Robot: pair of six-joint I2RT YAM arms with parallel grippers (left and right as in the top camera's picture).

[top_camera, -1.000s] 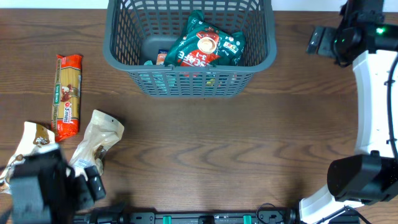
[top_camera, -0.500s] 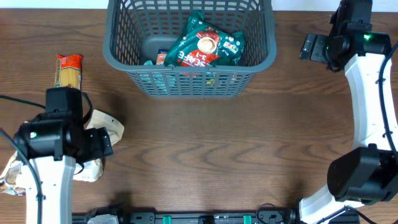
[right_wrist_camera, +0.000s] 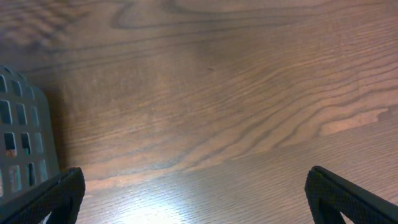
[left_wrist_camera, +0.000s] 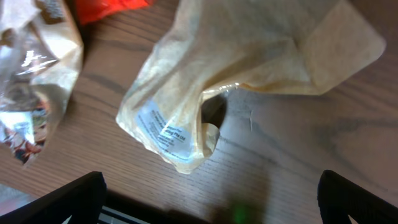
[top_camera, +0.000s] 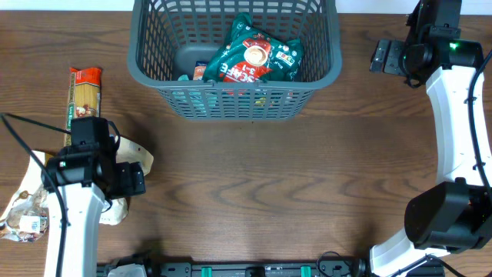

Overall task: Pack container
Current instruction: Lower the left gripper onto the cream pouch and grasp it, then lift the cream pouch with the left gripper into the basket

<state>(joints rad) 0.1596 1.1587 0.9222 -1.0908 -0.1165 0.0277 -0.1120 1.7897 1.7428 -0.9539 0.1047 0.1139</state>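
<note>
The folded middle of the beige pouch (left_wrist_camera: 214, 70) is the narrower part, lies below and fits between the left gripper's fingers, so that gripper will go down onto it with its fingers open.
The container (top_camera: 231, 86), a dark grey lattice basket, stands at the back centre and holds a green coffee packet (top_camera: 257, 54) and other packets. Its corner shows in the right wrist view (right_wrist_camera: 18, 134). A beige pouch (top_camera: 134, 158) lies at the front left, and shows in the left wrist view (left_wrist_camera: 249, 62). My left gripper (top_camera: 108, 177) hovers over it, open and empty (left_wrist_camera: 211, 208). My right gripper (top_camera: 393, 55) is open and empty over bare table, right of the basket (right_wrist_camera: 199, 202).
A red and yellow spaghetti packet (top_camera: 83, 104) lies left of the pouch, its red end in the left wrist view (left_wrist_camera: 106, 6). A clear crinkled snack packet (top_camera: 27, 208) lies at the front left edge and shows in the left wrist view (left_wrist_camera: 31, 74).
My left arm has come down from the front left corner and now sits over the beige pouch. My right arm shifted slightly left, then held still.
</note>
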